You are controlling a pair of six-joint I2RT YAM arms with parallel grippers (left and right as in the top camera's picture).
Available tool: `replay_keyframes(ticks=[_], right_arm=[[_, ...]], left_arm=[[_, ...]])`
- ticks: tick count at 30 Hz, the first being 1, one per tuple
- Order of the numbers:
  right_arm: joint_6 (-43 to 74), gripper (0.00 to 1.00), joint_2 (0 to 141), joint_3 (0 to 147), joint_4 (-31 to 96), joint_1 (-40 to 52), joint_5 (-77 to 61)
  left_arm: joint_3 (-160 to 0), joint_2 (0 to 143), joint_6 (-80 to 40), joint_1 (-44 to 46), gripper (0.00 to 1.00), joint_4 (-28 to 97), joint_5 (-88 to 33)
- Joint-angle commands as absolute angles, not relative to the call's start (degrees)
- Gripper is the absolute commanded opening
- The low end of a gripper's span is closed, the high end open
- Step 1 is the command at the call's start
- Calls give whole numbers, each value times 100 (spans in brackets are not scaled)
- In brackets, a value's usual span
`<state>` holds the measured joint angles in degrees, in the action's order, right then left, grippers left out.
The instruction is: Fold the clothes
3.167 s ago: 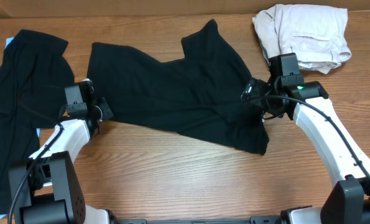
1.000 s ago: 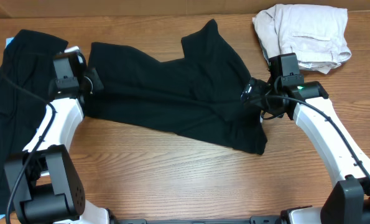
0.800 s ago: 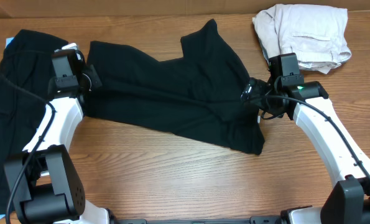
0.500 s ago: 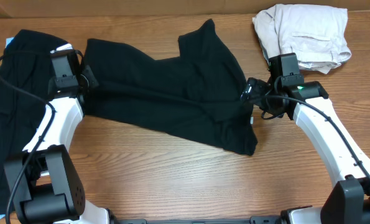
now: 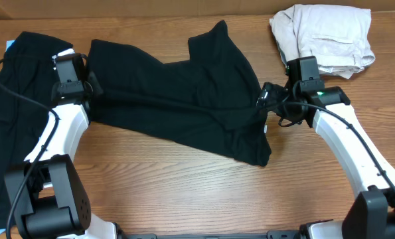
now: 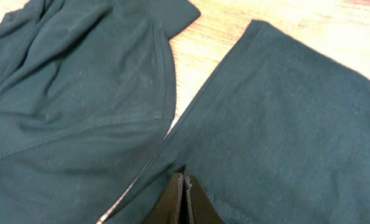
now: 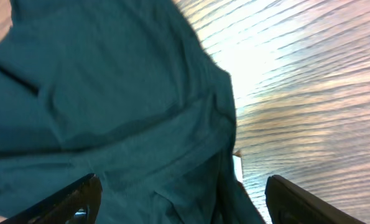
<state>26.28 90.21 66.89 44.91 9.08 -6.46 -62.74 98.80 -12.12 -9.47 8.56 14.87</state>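
Observation:
My right gripper is open and needs to go down next onto the shirt's creased edge by the small white label (image 7: 237, 165), then close on that crease.
A large black T-shirt (image 5: 177, 93) lies spread and creased across the middle of the table. My left gripper (image 5: 91, 85) is shut on its left hem edge, and the left wrist view shows the closed fingers (image 6: 183, 190) pinching the fabric (image 6: 284, 124). My right gripper (image 5: 267, 101) is at the shirt's right edge. In the right wrist view its fingers (image 7: 181, 199) stand wide apart over the cloth (image 7: 110, 93), with a small white label (image 7: 237, 165) showing. Another black garment (image 5: 14, 113) lies at the far left, and it also shows in the left wrist view (image 6: 54, 106).
A crumpled beige garment (image 5: 326, 36) sits at the back right, just behind the right arm. Bare wood (image 5: 184, 192) runs along the front of the table. The left black garment lies flat on the table, reaching the picture's left edge.
My left gripper moved up along the shirt's left edge, closed on it and pulled left. The whole shirt slid left, its lower right corner too. The right arm stayed put.

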Motion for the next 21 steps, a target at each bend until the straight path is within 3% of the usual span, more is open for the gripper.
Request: replay_keyframes(ticks=[1,8,13,21], right_arm=[[2182,88,9378,6746,4449,904,-1013],[1765,87,10119,6746,4359,904,-1066],[1706,80,10455,6746,4086,904,-1057],[1710,55,10477,6746,3669,904,-1039]], left_arm=[[-6392,9933,-1441,-974,4,952,1629],[-6392,9933,-1435,-974,4,1210,1608],[-6392,9933,-1437,-974,4,1288,1605],[-6392,9933,-1435,-974,4,1415,1610]])
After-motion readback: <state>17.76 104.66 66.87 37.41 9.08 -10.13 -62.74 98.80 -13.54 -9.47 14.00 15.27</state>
